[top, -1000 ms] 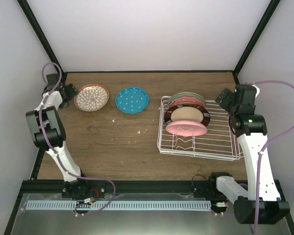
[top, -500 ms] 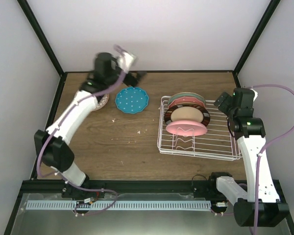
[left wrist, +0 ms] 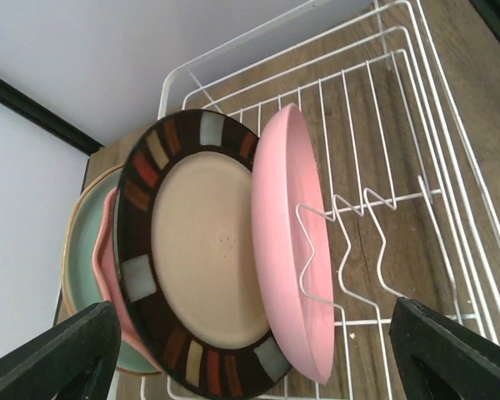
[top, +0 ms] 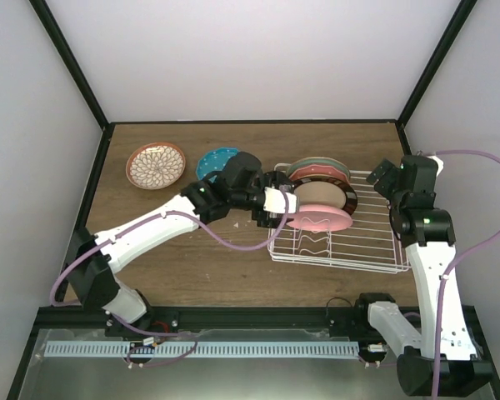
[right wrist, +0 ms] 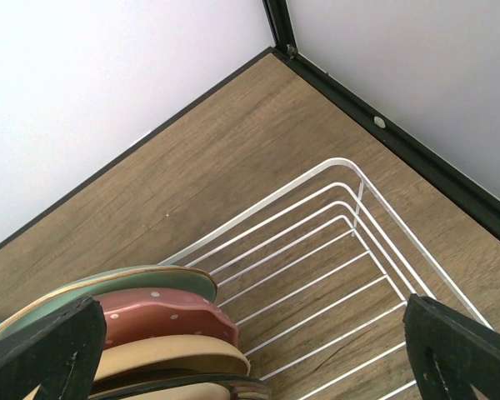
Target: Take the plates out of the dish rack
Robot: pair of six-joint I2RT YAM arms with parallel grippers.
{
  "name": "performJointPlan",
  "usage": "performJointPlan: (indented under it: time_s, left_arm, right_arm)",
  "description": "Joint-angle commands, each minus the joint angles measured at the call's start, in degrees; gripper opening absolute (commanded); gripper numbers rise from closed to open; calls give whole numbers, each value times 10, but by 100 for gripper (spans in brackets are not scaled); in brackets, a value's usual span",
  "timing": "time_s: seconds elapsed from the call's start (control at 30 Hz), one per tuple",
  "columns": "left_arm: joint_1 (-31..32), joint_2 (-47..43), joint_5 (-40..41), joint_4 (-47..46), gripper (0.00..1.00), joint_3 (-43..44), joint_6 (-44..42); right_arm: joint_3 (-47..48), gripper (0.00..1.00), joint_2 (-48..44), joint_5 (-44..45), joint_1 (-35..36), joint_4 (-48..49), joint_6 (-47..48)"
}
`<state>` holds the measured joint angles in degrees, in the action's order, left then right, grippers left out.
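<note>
My left gripper slides toward the right in the top view next, fingers astride the pink plate's closest edge, since the plate stands just beyond its fingertips.
The white wire dish rack [top: 362, 237] stands right of centre and holds four upright plates: pale green [top: 317, 164], red-pink dotted [top: 318, 172], tan dark-rimmed [top: 318, 196] and plain pink [top: 321, 220]. My left gripper [top: 282, 204] is open at the rack's left end, facing the plates. In the left wrist view its fingers [left wrist: 54, 350] stand wide apart before the pink plate [left wrist: 287, 242] and the tan plate [left wrist: 200, 250]. My right gripper [top: 382, 175] is open and empty above the rack's far right corner [right wrist: 342, 217]. The petal-patterned plate [top: 156, 165] and the teal dotted plate [top: 210, 162] lie on the table.
The wooden table [top: 183, 250] is walled at the back and both sides by a black frame. The left arm [top: 150, 229] stretches diagonally across the table's middle and partly covers the teal plate. A small crumb lies near the rack's left side.
My left arm has swung from the far left corner, over the teal plate, across to the rack's left end. The right gripper has shifted only slightly. All plates stay put.
</note>
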<state>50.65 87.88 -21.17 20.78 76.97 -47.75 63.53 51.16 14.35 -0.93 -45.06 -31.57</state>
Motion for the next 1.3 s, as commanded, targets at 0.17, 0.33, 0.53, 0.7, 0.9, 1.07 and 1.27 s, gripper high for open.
performJointPlan:
  time_s: [0.17, 0.33, 0.53, 0.7, 0.9, 1.07, 1.27]
  left_arm:
    - [56, 83, 79, -75, 83, -8, -64]
    - [68, 125, 105, -101, 76, -2, -59]
    - [73, 176, 168, -157, 67, 0, -47]
    - [79, 209, 214, -175, 56, 21, -33]
    - [88, 210, 266, -205, 29, 36, -15]
    - [99, 184, 295, -211, 23, 54, -4]
    - [109, 147, 316, -220, 11, 64, -4]
  right_arm:
    - [-1, 100, -5, 14, -3, -5, 4]
    - [1, 100, -9, 17, -3, -7, 9]
    - [5, 100, -13, 25, -3, -10, 15]
    - [9, 100, -13, 27, -3, -14, 13]
    - [6, 100, -19, 30, -3, -19, 9]
    - [0, 100, -24, 28, -3, -21, 7]
    - [-8, 100, -25, 19, -3, -17, 6]
